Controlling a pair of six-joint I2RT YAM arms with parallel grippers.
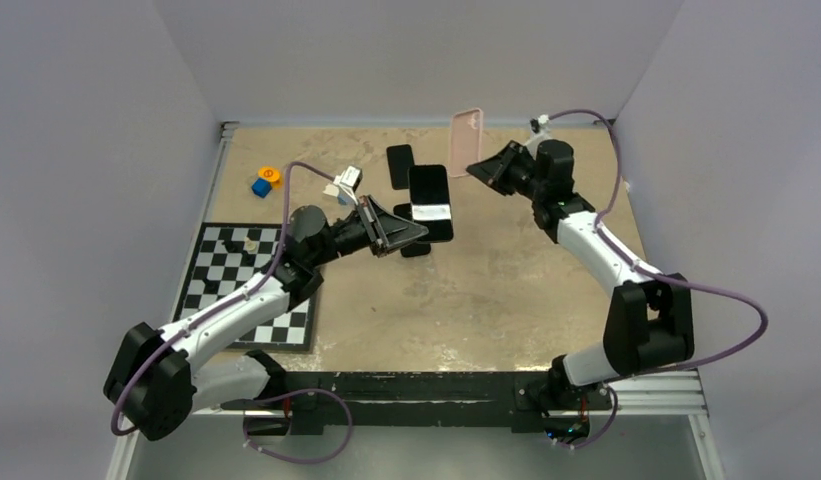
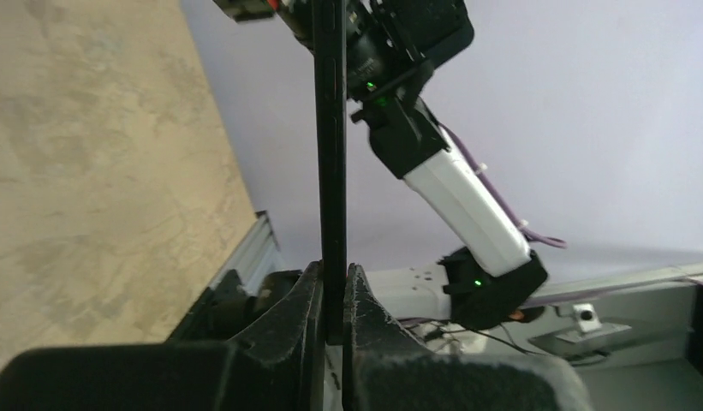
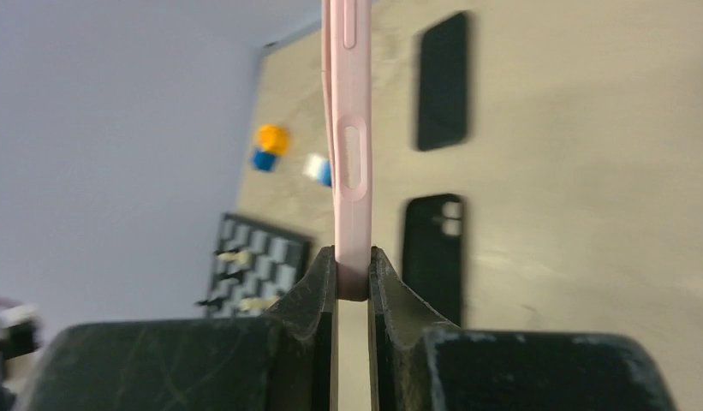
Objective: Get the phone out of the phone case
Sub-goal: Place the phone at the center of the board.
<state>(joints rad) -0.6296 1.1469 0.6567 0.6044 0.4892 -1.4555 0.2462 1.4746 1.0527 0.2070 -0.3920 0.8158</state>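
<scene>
Next, my left gripper carries the phone outward, lowers it onto bare tabletop (image 1: pixel 432 154) beside the second black slab and lets go of it there.
The black phone (image 1: pixel 430 200) hangs bare above the middle of the table, with my left gripper (image 1: pixel 411 232) shut on its lower edge. The left wrist view shows the phone (image 2: pixel 330 128) edge-on, pinched between the two fingers of that gripper (image 2: pixel 332 282). The pink phone case (image 1: pixel 466 140) is held apart from it, to the right and farther back, and my right gripper (image 1: pixel 476 168) is shut on its lower end. Seen from the right wrist, the case (image 3: pixel 352 128) stands edge-on with nothing in it, clamped in that gripper (image 3: pixel 353 274).
A black case with a camera cutout (image 3: pixel 433 253) and a second black slab (image 3: pixel 442 81) lie on the table below. A chessboard (image 1: pixel 248 285) sits at the left. Orange (image 1: pixel 269 174), blue (image 1: pixel 261 187) and white (image 1: pixel 348 180) blocks lie at the back left.
</scene>
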